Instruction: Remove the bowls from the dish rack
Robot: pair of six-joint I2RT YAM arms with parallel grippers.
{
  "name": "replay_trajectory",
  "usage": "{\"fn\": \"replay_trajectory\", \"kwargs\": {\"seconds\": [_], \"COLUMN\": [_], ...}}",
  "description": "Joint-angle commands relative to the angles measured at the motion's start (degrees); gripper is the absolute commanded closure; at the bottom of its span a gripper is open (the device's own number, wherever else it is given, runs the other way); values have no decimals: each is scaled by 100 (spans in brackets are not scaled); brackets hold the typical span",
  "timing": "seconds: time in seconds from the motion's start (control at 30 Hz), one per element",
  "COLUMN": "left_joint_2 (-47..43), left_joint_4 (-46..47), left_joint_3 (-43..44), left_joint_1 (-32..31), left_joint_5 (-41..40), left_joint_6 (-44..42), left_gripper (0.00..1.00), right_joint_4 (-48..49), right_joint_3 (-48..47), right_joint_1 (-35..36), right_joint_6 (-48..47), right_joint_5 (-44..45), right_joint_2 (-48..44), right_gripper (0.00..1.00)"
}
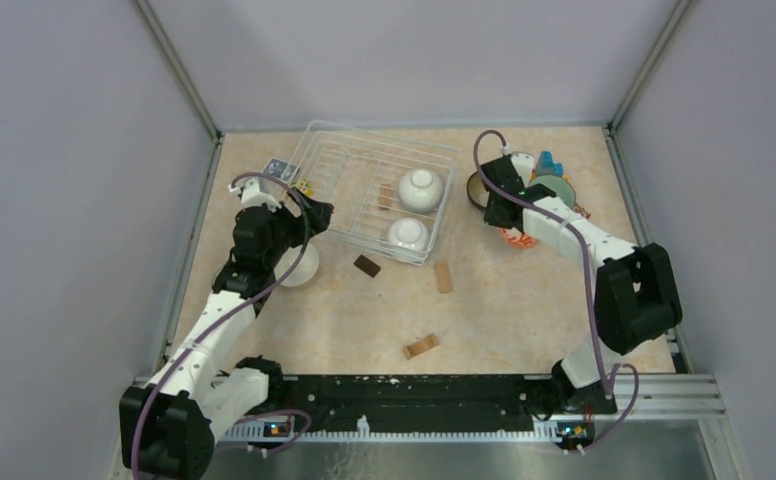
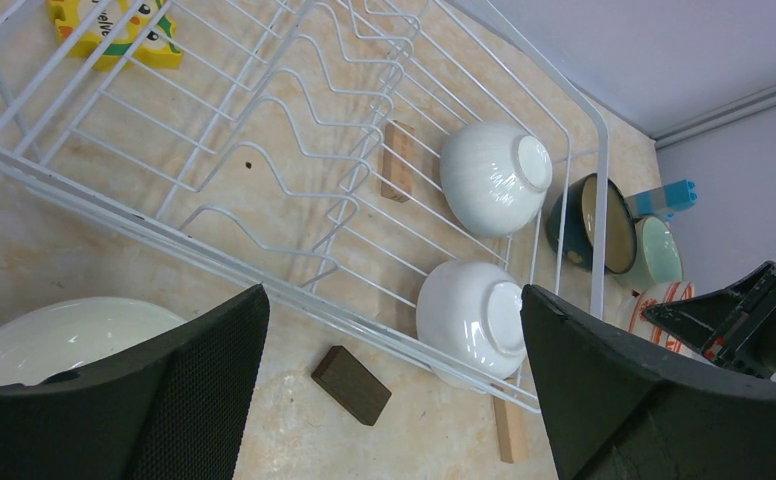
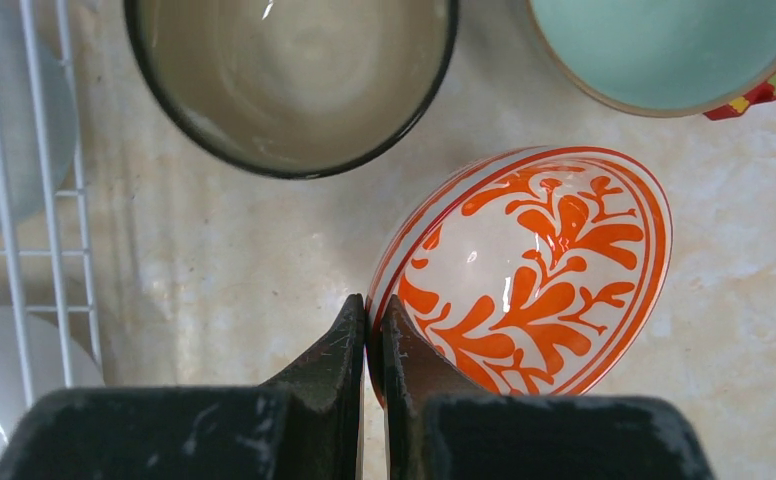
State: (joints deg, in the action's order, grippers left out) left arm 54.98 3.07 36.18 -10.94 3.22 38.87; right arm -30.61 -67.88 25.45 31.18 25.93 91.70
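Observation:
The tilted orange-patterned bowl should next be brought down by the robot's right gripper onto the bare tabletop below it, beside the dark-rimmed beige bowl (image 3: pixel 294 70), and its rim let go there, since that spot is clear.
The white wire dish rack (image 1: pixel 364 165) holds two plain white bowls (image 1: pixel 420 190) (image 1: pixel 407 234) lying upside down. My left gripper (image 2: pixel 394 300) is wide open, just outside the rack's near edge (image 2: pixel 164 235), with nothing between its fingers. A third white bowl (image 2: pixel 54 335) sits on the table under the left finger. To the right of the rack my right gripper (image 3: pixel 374 305) is shut on the rim of the tilted white bowl with the orange pattern (image 3: pixel 544 260). Close by stand a dark-rimmed beige bowl (image 3: pixel 294 70) and a pale green bowl (image 3: pixel 664 40).
Small wooden blocks lie around: a dark one (image 1: pixel 367 265) and a light one (image 1: pixel 444 277) in front of the rack, another (image 1: pixel 421 346) nearer the bases, one inside the rack (image 2: pixel 397 160). A blue patterned card (image 1: pixel 280 168) and a yellow toy (image 2: pixel 114 30) lie at the rack's left.

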Motion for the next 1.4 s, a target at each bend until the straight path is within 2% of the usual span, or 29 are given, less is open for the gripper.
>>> {"fn": "replay_trajectory", "kwargs": {"seconds": [0.0, 0.13, 0.4, 0.43, 0.5, 0.53, 0.7, 0.73, 0.8, 0.97, 1.07, 1.27, 1.37], "left_joint_2": [-134, -115, -38, -38, -28, -31, 41, 51, 65, 73, 109, 339, 534], "left_joint_4": [299, 315, 326, 326, 332, 339, 383, 387, 395, 405, 441, 531, 588], "left_joint_3": [-24, -26, -25, -24, -27, -31, -60, -59, -54, -60, -54, 54, 121], "left_joint_1": [-5, -5, -5, -5, -6, -5, -5, -5, -5, -5, -5, -5, -5], "left_joint_5": [-3, 0, 75, 75, 77, 68, 72, 86, 93, 84, 196, 749, 1059], "left_joint_6": [-69, -61, -24, -22, -25, -32, -36, -43, -43, -47, -70, -263, -300], "left_gripper": [1, 1, 1, 1, 1, 1, 1, 1, 1, 1, 1, 1, 1], "right_joint_4": [156, 274, 172, 196, 217, 249, 516, 496, 404, 513, 692, 1348, 1981], "right_joint_3": [11, 2, -323, -303, -266, -224, -72, -80, -126, -107, 14, 574, 992], "right_joint_1": [-437, -691, -699, -697, -695, -699, -699, -700, -700, -700, -700, -700, -700], "right_joint_6": [220, 199, 119, 123, 182, 192, 116, 121, 173, 113, 54, -40, -248], "right_joint_5": [-92, -592, -721, -684, -603, -599, -765, -766, -736, -1006, -1203, -1326, -1797], "right_joint_2": [-38, 102, 370, 362, 339, 319, 222, 217, 209, 12, -248, -1091, -1571], "right_gripper": [100, 100, 100, 96, 72, 66, 65, 61, 45, 28, 24, 23, 23]}}
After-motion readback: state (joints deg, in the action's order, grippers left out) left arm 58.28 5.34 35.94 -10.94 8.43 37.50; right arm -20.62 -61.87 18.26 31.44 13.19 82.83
